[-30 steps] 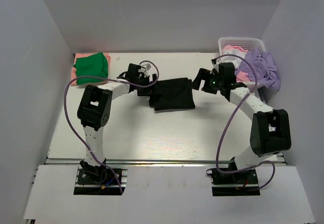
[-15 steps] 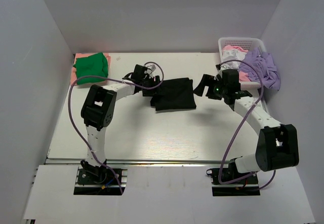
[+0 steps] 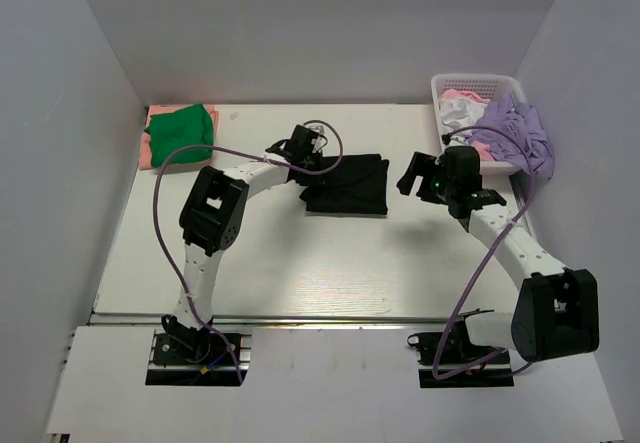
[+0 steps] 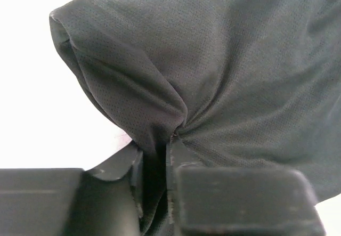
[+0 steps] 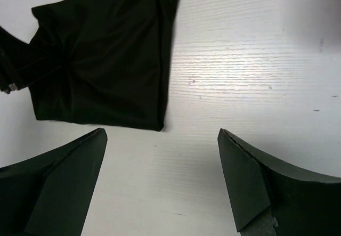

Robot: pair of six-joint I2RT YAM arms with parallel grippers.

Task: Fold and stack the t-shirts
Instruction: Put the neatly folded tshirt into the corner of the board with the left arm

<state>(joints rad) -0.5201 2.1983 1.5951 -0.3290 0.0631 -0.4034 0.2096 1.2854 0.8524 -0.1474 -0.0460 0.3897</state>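
The black t-shirt [image 3: 350, 185] will go up and then to the left in the top view with my left gripper. My left gripper will let it go on top of the green t-shirt [image 3: 180, 131], because the stack is there.
A folded black t-shirt [image 3: 350, 185] lies at the table's middle back. My left gripper [image 3: 318, 158] is at its left edge, shut on a gathered fold of the black t-shirt [image 4: 224, 60]. In the left wrist view the cloth runs down between the two fingers of that gripper [image 4: 154, 151]. My right gripper [image 3: 410, 175] hovers to the right of the shirt, open and holding nothing. In the right wrist view this gripper [image 5: 162, 140] is over bare table, with the black t-shirt [image 5: 101, 60] ahead on the left. A green t-shirt [image 3: 180, 131] lies folded on a salmon-pink one [image 3: 148, 145] at the back left.
A white lattice basket [image 3: 480, 83] stands at the back right, with white [image 3: 455, 113] and pink [image 3: 462, 95] cloth inside. A lavender t-shirt [image 3: 515, 133] hangs over its right edge. White walls close in the table on three sides.
My left gripper has moved right to the black t-shirt's left edge and closed on a fold of it. The right arm has drawn back to the right, its gripper still open.
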